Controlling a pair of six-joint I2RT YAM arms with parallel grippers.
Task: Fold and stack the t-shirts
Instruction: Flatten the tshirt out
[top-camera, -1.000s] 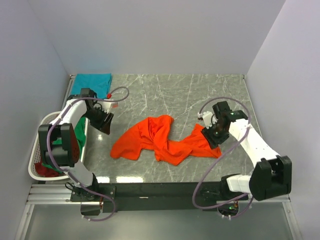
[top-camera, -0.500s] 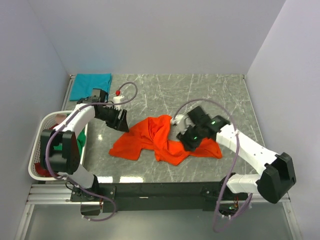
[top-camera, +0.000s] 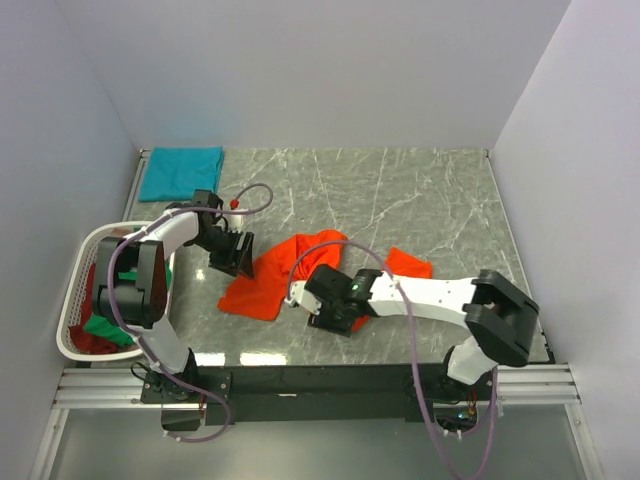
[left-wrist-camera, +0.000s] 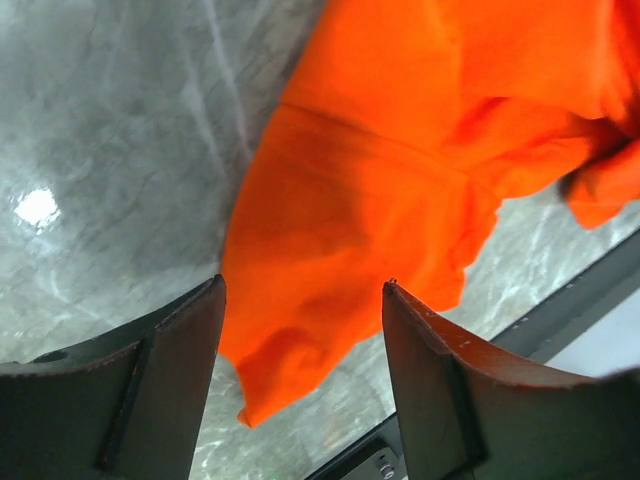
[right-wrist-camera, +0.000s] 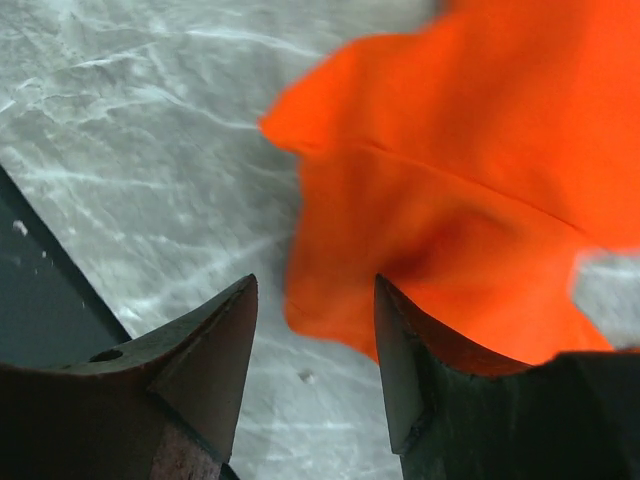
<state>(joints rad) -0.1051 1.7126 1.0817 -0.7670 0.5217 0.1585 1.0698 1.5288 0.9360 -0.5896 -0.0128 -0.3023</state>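
Observation:
I need to lower my left gripper next onto the orange t-shirt's edge by the basket, since that edge of the t-shirt already shows between the gripper's open fingers.
The bright orange t-shirt lies crumpled in the middle of the marble table. My left gripper is open just above its left edge; in the left wrist view the orange cloth shows between the open jaws. My right gripper is open low over the shirt's front edge; in the right wrist view the cloth's hem lies just beyond the jaws. The teal t-shirt lies folded at the back left. The green t-shirt and the dark red t-shirt lie in the basket.
The white slatted laundry basket stands at the table's left edge, under my left arm. White walls close in the back and sides. The black rail runs along the near edge, close to my right gripper.
My right arm has swept left from the shirt's right end to its front middle part. My left gripper has moved right to the shirt's left edge. The shirt lies as it did before.

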